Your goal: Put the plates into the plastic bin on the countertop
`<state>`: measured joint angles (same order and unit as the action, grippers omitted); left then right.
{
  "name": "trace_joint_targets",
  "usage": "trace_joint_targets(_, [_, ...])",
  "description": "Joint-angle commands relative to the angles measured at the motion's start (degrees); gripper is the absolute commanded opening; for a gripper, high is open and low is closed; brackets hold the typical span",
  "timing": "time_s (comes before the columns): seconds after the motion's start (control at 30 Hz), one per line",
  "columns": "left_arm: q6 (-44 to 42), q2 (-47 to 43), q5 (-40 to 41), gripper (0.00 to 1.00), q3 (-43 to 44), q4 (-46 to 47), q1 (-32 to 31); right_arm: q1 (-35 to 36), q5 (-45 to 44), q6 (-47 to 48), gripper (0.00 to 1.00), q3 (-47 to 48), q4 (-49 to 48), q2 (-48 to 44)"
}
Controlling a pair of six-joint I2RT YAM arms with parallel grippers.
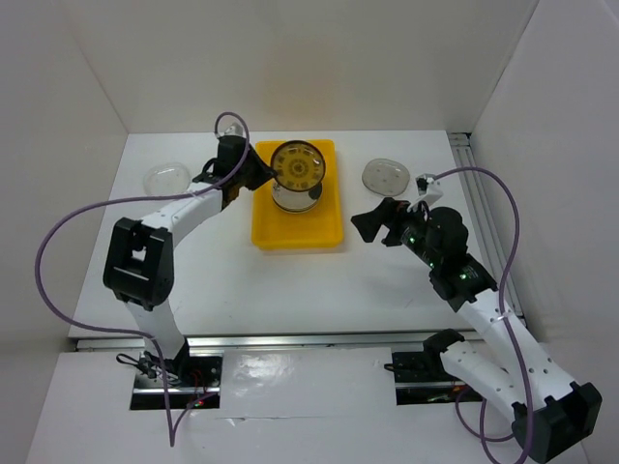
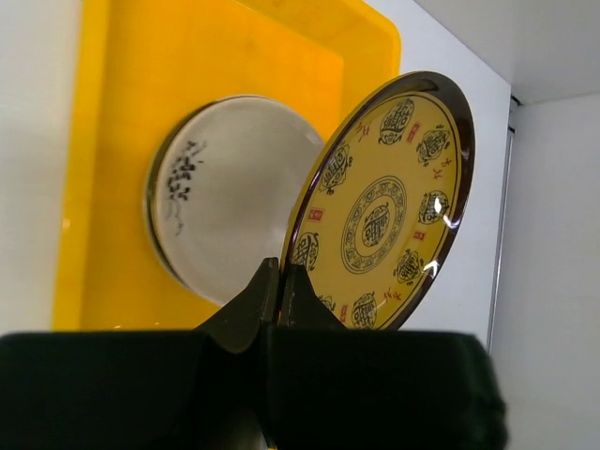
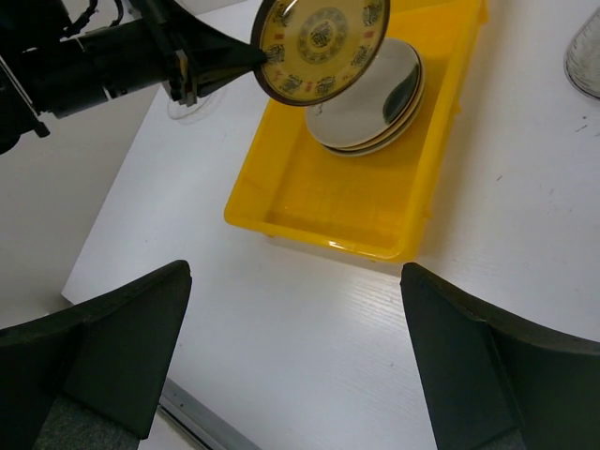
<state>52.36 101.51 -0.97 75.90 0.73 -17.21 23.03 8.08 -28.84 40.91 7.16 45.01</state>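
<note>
The gold-brown patterned plate is still hanging tilted above the cream plate topping the stack in the bin, so my left gripper should go down toward the cream plate next.
My left gripper [image 1: 261, 173] is shut on the rim of a gold-brown patterned plate [image 1: 298, 167] and holds it tilted above the yellow plastic bin [image 1: 290, 234]. In the left wrist view the gripper [image 2: 278, 281] pinches the plate's [image 2: 384, 206] lower edge. A stack of plates [image 3: 370, 94] lies in the bin's far half, topped by a cream plate with a black patch [image 2: 225, 197]. A grey plate [image 1: 385, 175] lies on the white countertop [image 1: 290, 290] right of the bin, and a clear glassy plate [image 1: 166, 176] lies at the far left. My right gripper [image 1: 379, 220] is open and empty, right of the bin.
White walls enclose the countertop on the left, back and right. A metal rail [image 1: 488, 213] runs along the right edge. The near half of the bin [image 3: 347, 202] holds nothing.
</note>
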Motion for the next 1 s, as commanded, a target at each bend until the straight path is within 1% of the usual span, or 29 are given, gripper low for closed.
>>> trace_joint_targets(0.0, [-0.77, 2.79, -2.02, 0.00, 6.27, 0.51, -0.81, -0.70, -0.87, 0.45, 1.00, 0.14, 1.98, -1.33])
trace_joint_targets(0.23, [-0.24, 8.17, -0.87, 0.00, 11.02, -3.02, -1.33, -0.70, -1.48, 0.45, 1.00, 0.14, 3.13, -2.48])
trace_joint_targets(0.33, [-0.24, 10.72, 0.88, 0.00, 13.39, -6.26, -1.33, -0.70, -1.48, 0.45, 1.00, -0.48, 3.13, -2.48])
trace_joint_targets(0.53, [0.29, 12.48, 2.11, 0.00, 14.01, -7.15, -1.33, -1.23, -1.48, 0.45, 1.00, -1.00, 3.65, -2.48])
trace_joint_targets(0.57, [0.90, 12.48, 2.90, 0.05, 13.40, -7.15, -1.33, -1.23, -1.48, 0.45, 1.00, -1.00, 3.65, -2.48])
trace_joint_targets(0.63, [0.90, 11.96, 2.91, 0.05, 12.52, -7.15, -1.33, -1.23, -1.48, 0.98, 1.00, -1.00, 3.65, -2.48])
trace_joint_targets(0.7, [0.90, 11.95, 2.91, 0.20, 12.52, -7.15, -1.33, -1.23, -2.01, 0.98, 1.00, -0.39, 4.18, -2.48])
trace_joint_targets(0.8, [0.90, 10.47, 3.43, 0.47, 11.91, -7.76, -1.33, -1.23, -2.01, 1.51, 1.00, -0.39, 4.18, -1.87])
trace_joint_targets(0.9, [0.90, 7.04, 2.82, 0.61, 9.81, -6.28, -1.33, -1.23, -3.50, 0.90, 1.00, -0.91, 4.18, -1.86])
trace_joint_targets(0.93, [0.90, 6.16, 2.82, 0.72, 9.80, -6.27, -0.81, -1.23, -4.38, 0.89, 1.00, -0.91, 4.18, -1.16])
trace_joint_targets(0.97, [0.90, 5.46, 2.82, 0.74, 9.80, -6.27, -0.81, -1.23, -5.34, 0.19, 1.00, -0.92, 4.88, -1.16])
